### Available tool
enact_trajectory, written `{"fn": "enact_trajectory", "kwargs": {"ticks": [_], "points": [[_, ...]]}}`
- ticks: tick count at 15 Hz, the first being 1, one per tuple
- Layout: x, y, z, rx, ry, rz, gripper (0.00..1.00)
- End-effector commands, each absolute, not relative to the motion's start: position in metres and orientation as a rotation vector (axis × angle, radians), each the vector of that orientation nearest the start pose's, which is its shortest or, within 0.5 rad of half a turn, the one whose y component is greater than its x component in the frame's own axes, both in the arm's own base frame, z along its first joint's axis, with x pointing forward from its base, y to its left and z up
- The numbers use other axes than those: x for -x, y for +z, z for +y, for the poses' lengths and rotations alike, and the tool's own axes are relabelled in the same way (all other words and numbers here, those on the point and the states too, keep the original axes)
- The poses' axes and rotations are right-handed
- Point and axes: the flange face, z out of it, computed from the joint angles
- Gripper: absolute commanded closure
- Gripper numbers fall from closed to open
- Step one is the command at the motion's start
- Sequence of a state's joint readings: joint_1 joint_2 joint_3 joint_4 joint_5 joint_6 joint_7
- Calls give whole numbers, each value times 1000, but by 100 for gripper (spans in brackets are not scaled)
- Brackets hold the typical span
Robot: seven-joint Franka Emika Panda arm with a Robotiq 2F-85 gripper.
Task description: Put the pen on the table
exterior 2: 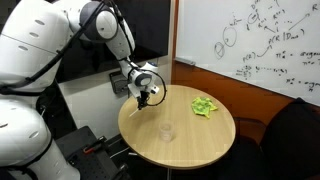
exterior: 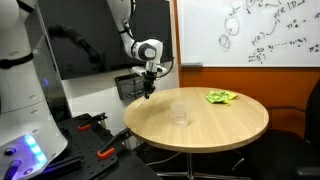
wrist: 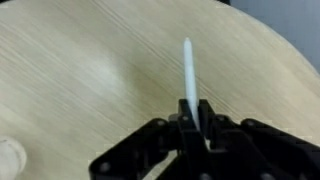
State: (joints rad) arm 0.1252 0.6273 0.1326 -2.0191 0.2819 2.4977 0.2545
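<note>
My gripper goes down a little toward the empty patch of wood near the table's edge next, since it lies right below, and then releases the pen (wrist: pixel 188 70) from above it.
In the wrist view my gripper (wrist: pixel 192 112) is shut on the pen (wrist: pixel 188 70), a thin pale stick that points away from the jaws over the light tan table (wrist: pixel 70 70). In both exterior views the gripper (exterior: pixel 148 90) (exterior 2: pixel 143 97) hangs above the table's (exterior: pixel 230 125) (exterior 2: pixel 200 140) edge nearest the arm. The pen shows there as a thin pale stick angling down from the gripper. The clear glass (exterior: pixel 179 112) (exterior 2: pixel 167 131) stands on the table, apart from the gripper.
A green crumpled item (exterior: pixel 221 97) (exterior 2: pixel 205 105) lies at the far side of the table. A black shelf with orange-handled tools (exterior: pixel 95 140) sits low beside the table. A whiteboard (exterior: pixel 250 30) hangs on the wall behind.
</note>
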Motion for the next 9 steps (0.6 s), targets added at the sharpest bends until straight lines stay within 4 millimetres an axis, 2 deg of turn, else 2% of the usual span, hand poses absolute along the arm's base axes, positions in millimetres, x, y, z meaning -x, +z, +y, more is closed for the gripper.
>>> {"fn": "enact_trajectory", "kwargs": {"ticks": [1,2,3,4,7,9], "points": [[-579,105,153,2881,311,360,96],[-583,102,153,2888,289,353,85],[-587,100,153,2894,268,337,60],[-590,101,152,2899,245,323,58],[-592,109,152,2930,214,280,36],[-590,124,154,2966,157,207,21]]}}
